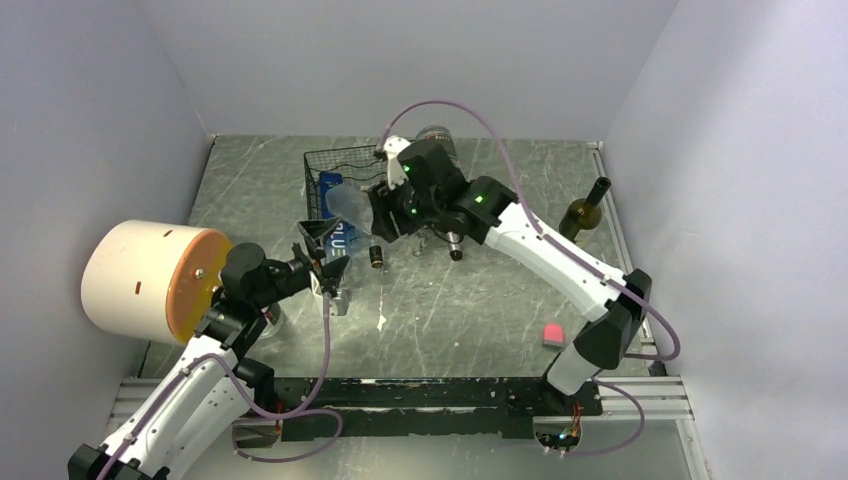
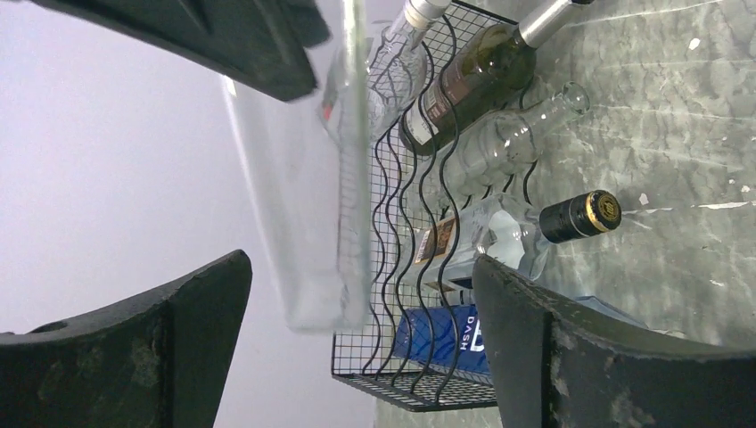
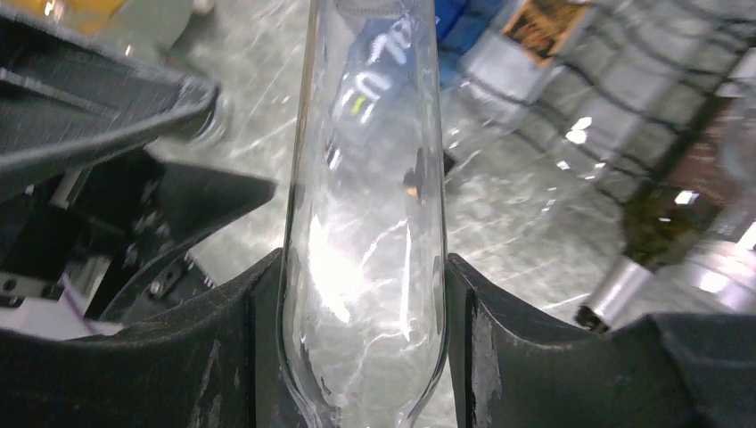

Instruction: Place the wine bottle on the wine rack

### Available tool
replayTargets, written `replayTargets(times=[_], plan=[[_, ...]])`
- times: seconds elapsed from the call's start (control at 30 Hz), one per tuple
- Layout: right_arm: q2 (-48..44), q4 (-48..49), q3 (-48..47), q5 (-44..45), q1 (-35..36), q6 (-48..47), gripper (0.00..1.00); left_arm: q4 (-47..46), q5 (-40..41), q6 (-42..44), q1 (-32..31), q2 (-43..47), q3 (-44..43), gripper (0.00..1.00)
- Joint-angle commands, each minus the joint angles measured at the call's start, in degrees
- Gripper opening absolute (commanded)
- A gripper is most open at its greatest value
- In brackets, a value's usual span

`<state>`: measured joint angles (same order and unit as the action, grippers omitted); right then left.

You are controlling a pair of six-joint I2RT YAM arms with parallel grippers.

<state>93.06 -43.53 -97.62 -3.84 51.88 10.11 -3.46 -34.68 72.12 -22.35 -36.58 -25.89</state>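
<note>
The held bottle hangs at an angle to the others. My right gripper turns it into line next, lowers it over the clear bottle in the rack (image 3: 595,125), then releases it.
My right gripper (image 1: 385,212) is shut on a clear glass wine bottle (image 1: 350,205) near its shoulder and holds it in the air at the front of the black wire wine rack (image 1: 340,170). In the right wrist view the bottle (image 3: 365,205) fills the gap between both fingers of the gripper (image 3: 361,357). My left gripper (image 1: 325,262) is open and empty, just in front and left of the rack. Its wrist view shows the held bottle (image 2: 312,178) above the rack (image 2: 401,232), between the spread fingers of the gripper (image 2: 361,330).
Several bottles lie in the rack: a dark one (image 2: 472,80), a clear one (image 2: 517,134), one with a black-and-gold cap (image 2: 579,214). A green bottle (image 1: 585,210) stands at the right. A pink block (image 1: 553,335) lies near the right arm. A big white cylinder (image 1: 150,280) lies on its side at the left.
</note>
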Motion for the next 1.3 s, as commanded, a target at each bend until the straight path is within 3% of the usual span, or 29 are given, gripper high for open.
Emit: replayTargets(times=[0.0,0.27,0.33,0.43,0.53,0.67,0.8,0.9,1.27], plan=[[-4.9,8.57,0.15,6.8,-2.43,2.15,0.0,-1.69,-1.26,-1.62,-0.33,-0.01,-1.67,0.97],[-9.42,17.01,4.28,16.6,-4.54,2.31,0.0,-4.77,-3.39,-14.5,0.23,0.45,-4.1,0.97],[-10.49,19.7,6.17,19.41,-5.01,2.14,0.0,-6.53,-3.22,-23.18,0.49,0.27,-5.55,0.97],[-11.85,24.72,9.44,23.2,-5.7,2.26,0.0,-12.65,9.19,-50.06,0.85,-2.11,-9.39,0.97],[-12.05,28.54,11.58,25.08,-6.05,2.03,0.0,-5.5,19.17,-62.19,1.2,-7.5,-17.4,0.97],[-11.79,33.09,14.95,25.93,-6.21,2.0,0.0,6.45,39.76,-73.37,1.41,-15.24,-29.34,0.97],[-10.79,36.01,18.07,27.28,-6.55,3.31,0.0,8.77,48.86,-76.47,1.84,-16.09,-31.67,0.97],[-10.02,38.4,20.31,28.08,-6.68,4.07,0.0,5.22,48.79,-76.59,2.17,-13.72,-28.72,0.97],[-2.62,40.55,20.22,29.59,-7.12,8.77,0.0,6.1,44.37,-73.95,2.74,-11.29,-28.2,0.97]])
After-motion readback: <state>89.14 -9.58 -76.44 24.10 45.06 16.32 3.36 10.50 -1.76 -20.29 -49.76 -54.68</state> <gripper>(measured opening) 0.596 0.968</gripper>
